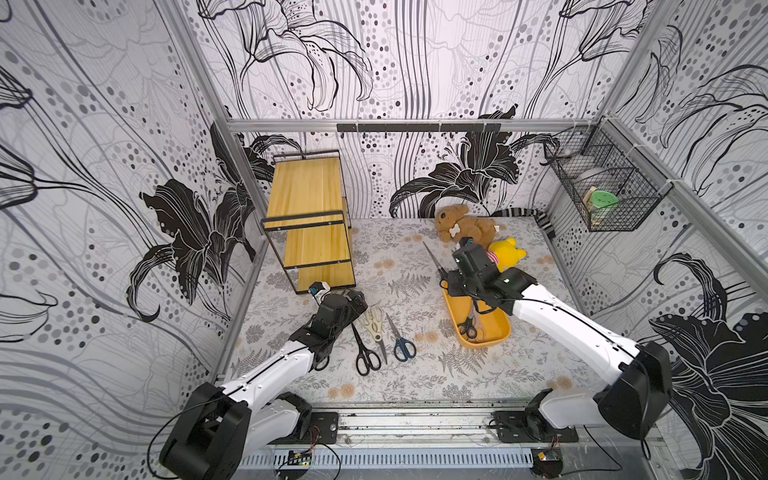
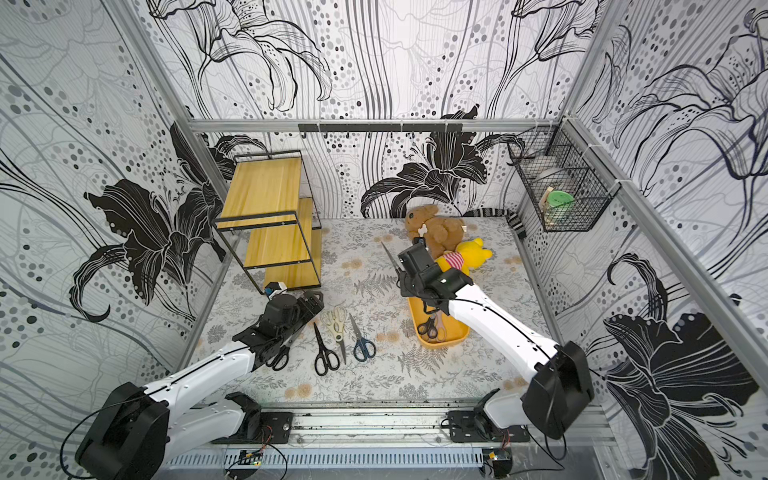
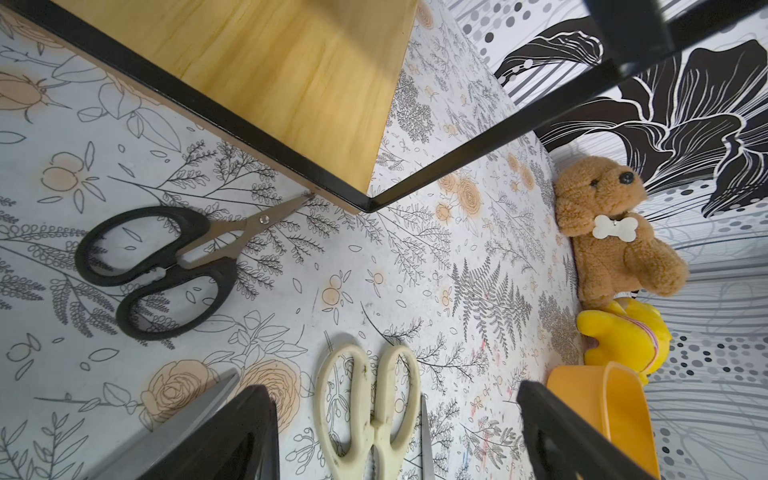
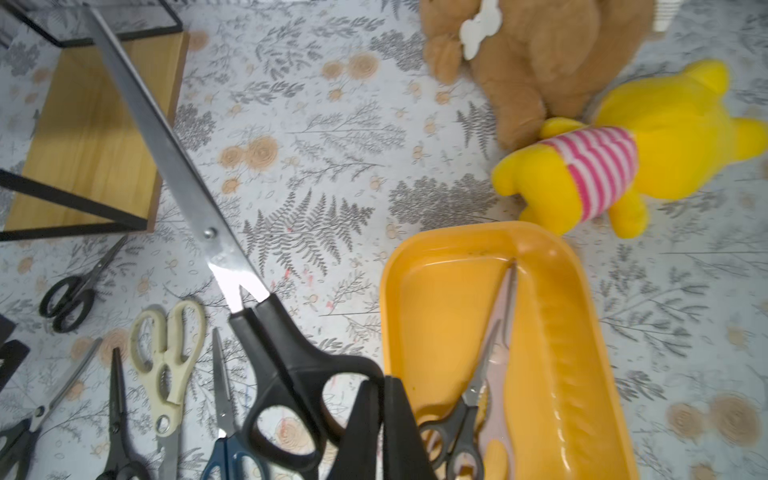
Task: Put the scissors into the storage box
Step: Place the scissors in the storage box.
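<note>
I will next move my right gripper back and down to the box's near end (image 1: 475,327) (image 4: 468,448) to release there, because the scissors' blade sticks out past the box's rim.
My right gripper (image 4: 382,384) is shut on a handle loop of long black-handled scissors (image 4: 286,374), held in the air with the blade (image 1: 432,257) pointing away, over the far left end of the orange-yellow storage box (image 1: 500,332). Inside the box (image 4: 561,332) lie a dark-handled pair (image 4: 457,428) and a pink pair (image 4: 503,332). My left gripper (image 3: 386,392) is open just above the table, near the handles of cream shears (image 1: 374,324). Beside them lie a black pair (image 1: 365,353) and a dark blue pair (image 1: 403,345). A small black pair (image 3: 166,266) lies at the shelf's foot.
A yellow wooden shelf (image 1: 307,224) with a black frame stands at the back left. A brown plush dog (image 1: 461,224) and a yellow plush bear (image 1: 509,251) lie just behind the box. A black wire basket (image 1: 602,191) hangs on the right wall.
</note>
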Controlling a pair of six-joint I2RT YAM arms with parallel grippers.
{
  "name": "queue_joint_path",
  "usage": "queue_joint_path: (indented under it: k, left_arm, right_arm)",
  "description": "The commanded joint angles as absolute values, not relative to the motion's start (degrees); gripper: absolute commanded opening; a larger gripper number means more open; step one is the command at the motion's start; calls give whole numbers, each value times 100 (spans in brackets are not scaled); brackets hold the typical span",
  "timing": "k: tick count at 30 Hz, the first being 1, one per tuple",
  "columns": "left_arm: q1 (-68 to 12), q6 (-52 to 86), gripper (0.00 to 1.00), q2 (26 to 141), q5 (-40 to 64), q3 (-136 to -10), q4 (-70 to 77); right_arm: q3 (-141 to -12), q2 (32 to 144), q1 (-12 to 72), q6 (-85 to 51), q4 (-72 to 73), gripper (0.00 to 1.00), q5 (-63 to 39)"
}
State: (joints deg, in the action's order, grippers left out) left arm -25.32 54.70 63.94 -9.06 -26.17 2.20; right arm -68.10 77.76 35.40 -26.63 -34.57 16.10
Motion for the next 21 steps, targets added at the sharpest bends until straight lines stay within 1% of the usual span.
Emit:
queue_joint_path:
  k: [1,10,21]
  left_arm:
    - [-2499,5204,97,6382,-687,-2842,479]
    - [-2507,5013,97,6596,-237,-3030,598]
    - [-2522,4880,97,6758,-79,-3111,567]
  right_arm:
    - [-6453,7545,3182,-2402,-3739,0,1485]
    - [-5881,7449,2549,-2244,-3729,0,1144]
    - [-5212,7797,2508,-2638,-3604,0,936]
